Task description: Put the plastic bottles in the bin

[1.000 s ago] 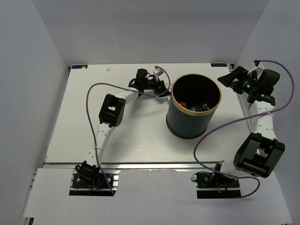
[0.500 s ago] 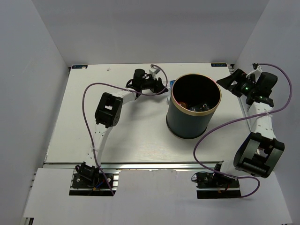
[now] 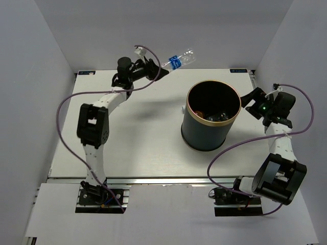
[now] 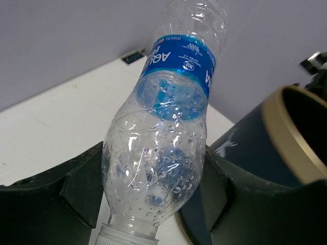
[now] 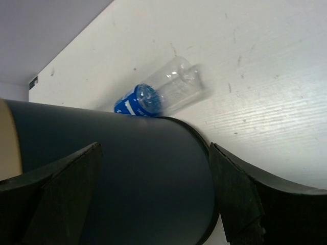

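Observation:
My left gripper needs to lift past the bin's rim and cross to the right in the top view, where the bin's opening [image 3: 213, 102] [image 4: 310, 116] lies, to release there.
My left gripper [image 3: 159, 69] is raised over the table's far edge, shut on the neck end of a clear bottle with a blue label [image 3: 182, 58]. The bottle points right toward the bin. In the left wrist view my fingers clamp this bottle [image 4: 163, 132] near its white cap. The black bin with a gold rim [image 3: 213, 83] stands right of centre. A small orange bottle [image 3: 199, 113] and a dark-labelled one [image 3: 218, 117] lie inside it. My right gripper [image 3: 250, 102] is open and empty, level with the bin's right wall [image 5: 127, 173]. The blue-labelled bottle [image 5: 158, 94] shows blurred beyond that wall.
A small white piece [image 3: 183, 108] lies against the bin's left side. White enclosure walls rise on three sides of the table [image 3: 127, 138]. Purple cables loop from both arms. The bin's rim [image 4: 291, 132] is close on the right in the left wrist view.
My left arm rose and swung left and back from beside the bin, lifting the blue-labelled bottle off the table. My right gripper moved nearer along the bin's right side.

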Tool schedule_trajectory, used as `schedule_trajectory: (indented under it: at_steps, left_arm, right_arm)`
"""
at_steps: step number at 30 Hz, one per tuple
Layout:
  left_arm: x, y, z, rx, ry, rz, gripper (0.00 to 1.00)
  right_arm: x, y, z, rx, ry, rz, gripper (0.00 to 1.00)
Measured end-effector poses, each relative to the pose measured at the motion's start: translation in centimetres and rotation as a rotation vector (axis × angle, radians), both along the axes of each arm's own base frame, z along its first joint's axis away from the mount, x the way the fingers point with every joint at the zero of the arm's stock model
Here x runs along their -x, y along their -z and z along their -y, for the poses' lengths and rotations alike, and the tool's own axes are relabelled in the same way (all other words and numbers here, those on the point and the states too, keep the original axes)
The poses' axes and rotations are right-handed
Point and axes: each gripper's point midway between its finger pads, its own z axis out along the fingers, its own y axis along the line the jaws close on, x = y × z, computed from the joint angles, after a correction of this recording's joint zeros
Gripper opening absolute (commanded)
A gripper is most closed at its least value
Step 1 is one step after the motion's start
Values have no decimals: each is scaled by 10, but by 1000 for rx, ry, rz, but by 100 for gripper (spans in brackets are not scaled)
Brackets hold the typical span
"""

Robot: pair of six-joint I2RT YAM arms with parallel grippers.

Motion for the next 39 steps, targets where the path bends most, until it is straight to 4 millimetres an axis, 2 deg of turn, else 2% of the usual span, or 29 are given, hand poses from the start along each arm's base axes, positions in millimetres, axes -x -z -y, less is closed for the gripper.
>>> schedule_trajectory:
  at_steps: [4,7,10,12,15,17,19,21,25,28,29,31,33,36,39]
  left_arm:
    - [35,-72,-11,13,-41,87,32]
    - [65,-124,-10,20,-70,168,30]
    - [101,-161,0,11,-92,238,30]
    - [128,-174,21,-14,-91,283,34]
    - [165,-169,65,-82,-43,314,34]
    - [188,-152,95,-140,9,312,35]
    - [198,-129,114,-207,43,305,37]
    - [197,-103,124,-283,50,302,39]
    - [195,-64,133,-407,41,297,39]
    - [199,-55,137,-445,41,305,40]
    - [199,-56,137,-447,38,313,50]
    - [201,-57,136,-445,30,323,57]
    - [205,-51,133,-453,37,324,96]
    - [211,-43,132,-460,66,322,98]
    - [215,-46,132,-447,82,330,98]
  right_arm:
    - [3,19,7,15,51,-46,89]
    - [3,23,12,31,73,-56,89]
    - [3,26,17,58,92,-51,89]
    - [6,31,20,75,111,-59,89]
    - [10,36,26,106,139,-71,89]
    - [11,35,30,130,156,-65,89]
    - [11,29,33,152,172,-50,89]
    - [13,23,37,177,187,-30,89]
    - [14,15,41,206,208,-7,89]
    - [14,14,42,216,211,-5,89]
    - [15,14,42,217,211,-5,89]
    - [15,14,42,221,210,-4,89]
    - [15,15,42,223,208,-5,89]
    - [15,15,42,223,207,-5,89]
    - [15,15,42,223,207,-4,89]
